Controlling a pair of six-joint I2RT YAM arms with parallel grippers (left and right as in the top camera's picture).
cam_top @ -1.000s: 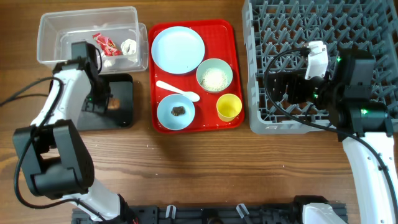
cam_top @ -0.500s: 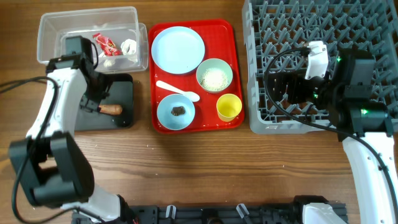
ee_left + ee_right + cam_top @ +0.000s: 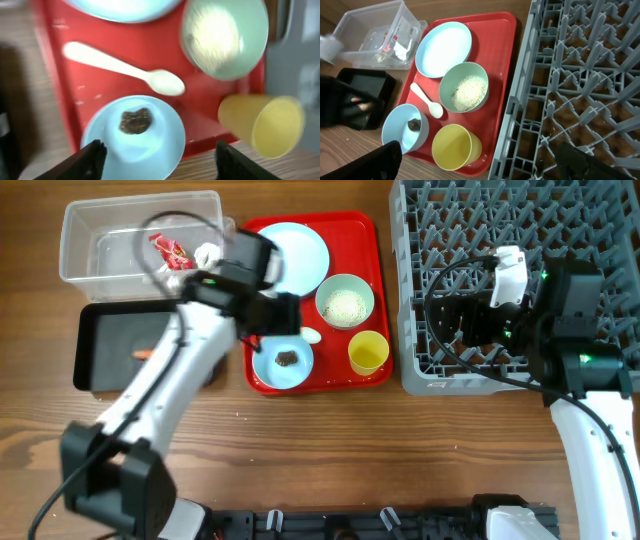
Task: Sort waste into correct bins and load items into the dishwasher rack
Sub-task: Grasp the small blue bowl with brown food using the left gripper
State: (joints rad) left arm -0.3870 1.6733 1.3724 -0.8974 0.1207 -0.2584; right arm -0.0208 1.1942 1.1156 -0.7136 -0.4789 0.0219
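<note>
My left gripper moves down and to the right in the overhead view onto the pale blue bowl's rim facing the yellow cup next. Bare tray leaves finger room there.
My left gripper (image 3: pixel 272 320) (image 3: pixel 162 161) is open and empty, hovering over the pale blue bowl (image 3: pixel 132 137) (image 3: pixel 283 361) that holds the dark food scrap (image 3: pixel 135 121). The white spoon (image 3: pixel 125 67), the bowl of rice grains (image 3: pixel 225 37) (image 3: pixel 345 302), the yellow cup (image 3: pixel 262 125) (image 3: pixel 368 352) and the plate (image 3: pixel 300 250) sit on the red tray (image 3: pixel 372 240). The carrot piece (image 3: pixel 145 353) lies in the black tray (image 3: pixel 100 330). The wrapper (image 3: pixel 170 250) and tissue (image 3: pixel 207 252) lie in the clear tub (image 3: pixel 100 230). My right gripper (image 3: pixel 447 320) (image 3: pixel 482 167) is open over the rack (image 3: pixel 560 220).
The red tray (image 3: pixel 497 75) lies between the bins and the rack's left wall (image 3: pixel 520 115). My left arm (image 3: pixel 160 390) crosses the table from the front left, over the black tray's right end. Bare wood runs along the front.
My left arm has swung right from the black tray to above the scrap bowl on the red tray. The carrot piece now lies loose in the black tray. The right arm has not moved.
</note>
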